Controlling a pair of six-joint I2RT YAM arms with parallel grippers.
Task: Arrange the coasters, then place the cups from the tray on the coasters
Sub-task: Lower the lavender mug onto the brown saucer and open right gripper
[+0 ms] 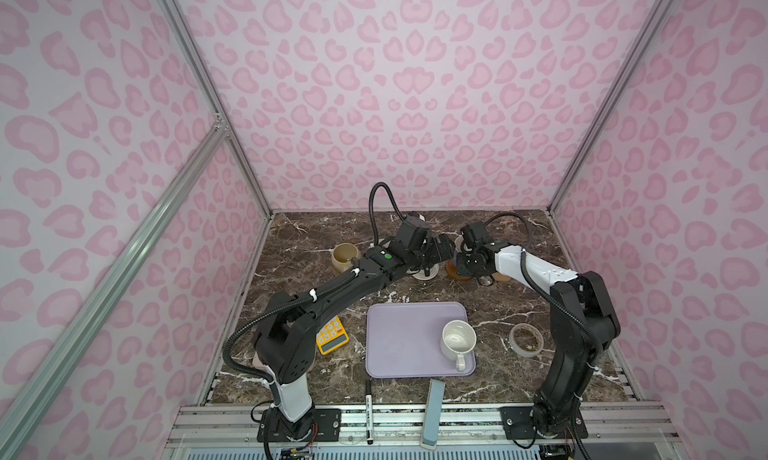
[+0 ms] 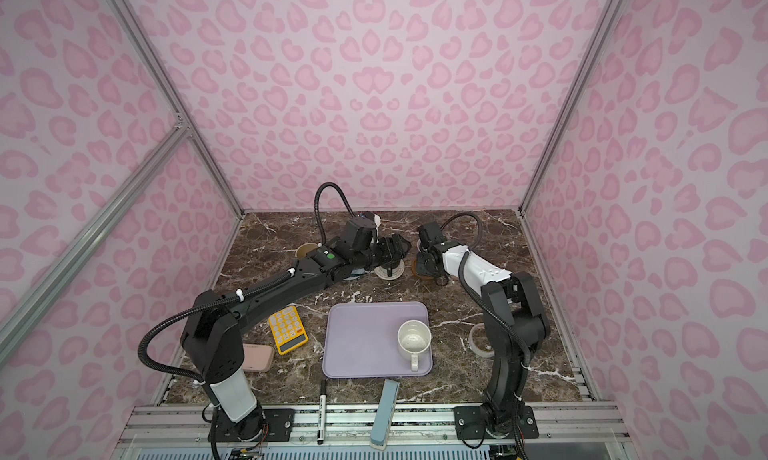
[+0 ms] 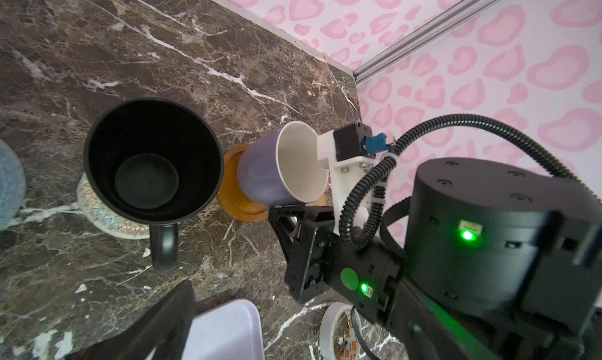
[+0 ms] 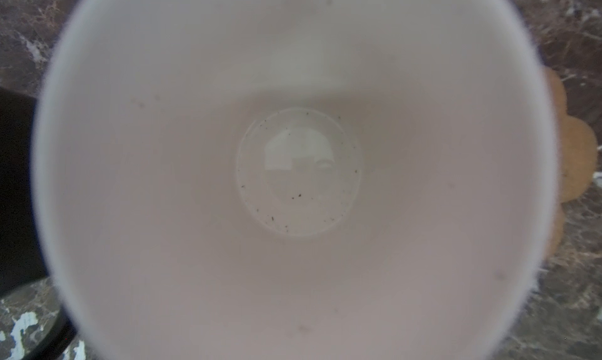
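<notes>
The brown disc coaster's rim is bare on the side toward the black cup, so next I will ease my right gripper slightly down and toward the black cup to release the lavender cup on the brown disc coaster [image 1: 453, 271].
My right gripper [image 1: 467, 264] is shut on the lavender cup [image 3: 270, 169], which leans over the brown disc coaster [image 3: 237, 205]. The right wrist view is filled by that cup's white inside [image 4: 293, 179], with the tan paw coaster [image 4: 576, 159] beside it. The black cup [image 3: 153, 159] stands on the cream woven coaster [image 3: 107, 218]. My left gripper [image 1: 438, 249] hangs open above it, and both of its fingers [image 3: 163, 322] show. A white speckled cup [image 1: 457, 339] stands on the lavender tray [image 1: 399, 337]. The beige cup [image 1: 345, 257] stands at the back left.
The edge of a grey-blue woven coaster [image 3: 9, 186] shows beside the black cup. A tape roll [image 1: 525, 339] lies right of the tray and a yellow calculator [image 1: 332, 335] left of it. A marker [image 1: 368, 416] and a grey-blue block [image 1: 432, 412] lie at the front edge.
</notes>
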